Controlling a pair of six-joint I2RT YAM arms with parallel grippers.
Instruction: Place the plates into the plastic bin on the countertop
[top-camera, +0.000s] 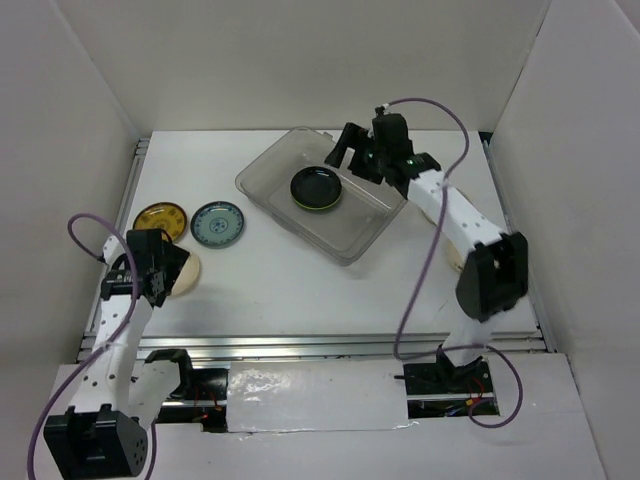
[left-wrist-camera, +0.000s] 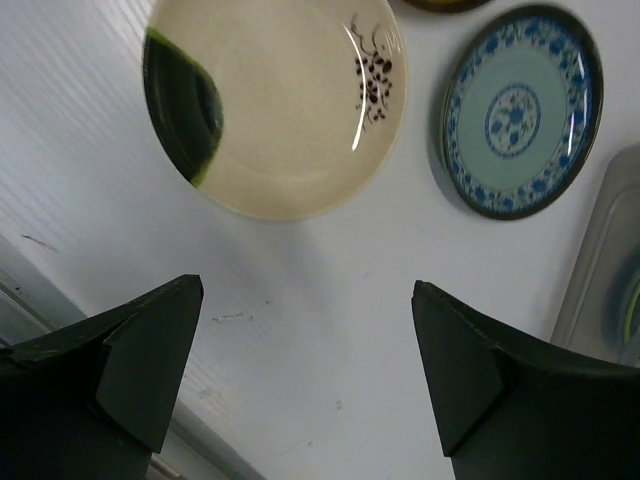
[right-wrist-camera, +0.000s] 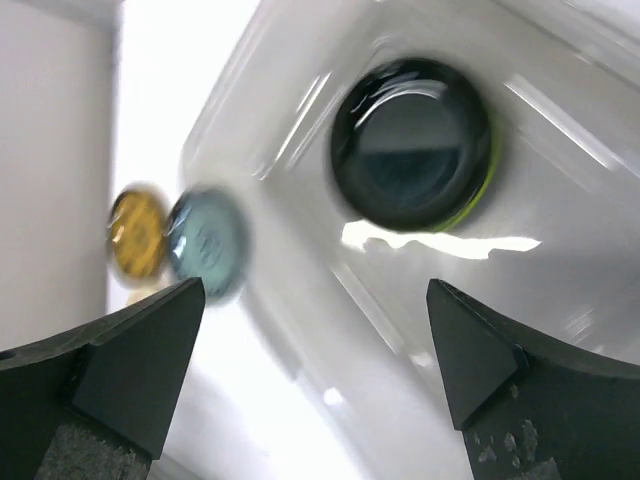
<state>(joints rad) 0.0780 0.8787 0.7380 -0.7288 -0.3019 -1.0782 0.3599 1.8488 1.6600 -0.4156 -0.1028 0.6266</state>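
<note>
I will turn and lower my left gripper's open fingers onto the cream plate's rim (left-wrist-camera: 203, 188) beside the green patch, as this plate is nearest to it.
The clear plastic bin (top-camera: 365, 235) stands slantwise at the back middle of the white countertop (top-camera: 300, 290). In it a black plate (top-camera: 316, 185) lies on a lime green plate (right-wrist-camera: 489, 172). My right gripper (top-camera: 338, 152) hovers open and empty over the bin's far side; in the right wrist view (right-wrist-camera: 315, 370) the black plate (right-wrist-camera: 410, 140) lies ahead of it. My left gripper (top-camera: 168, 272) is open and empty just short of a cream plate (left-wrist-camera: 275, 105). A teal plate (top-camera: 218, 224) and a golden plate (top-camera: 162, 218) lie beyond it.
White walls close in the left, back and right sides. A metal rail (top-camera: 310, 345) runs along the front edge. A cream sliver (top-camera: 455, 262) shows beside the right arm, mostly hidden. The bin's corner (left-wrist-camera: 600, 280) shows in the left wrist view, right of the teal plate (left-wrist-camera: 520, 110).
</note>
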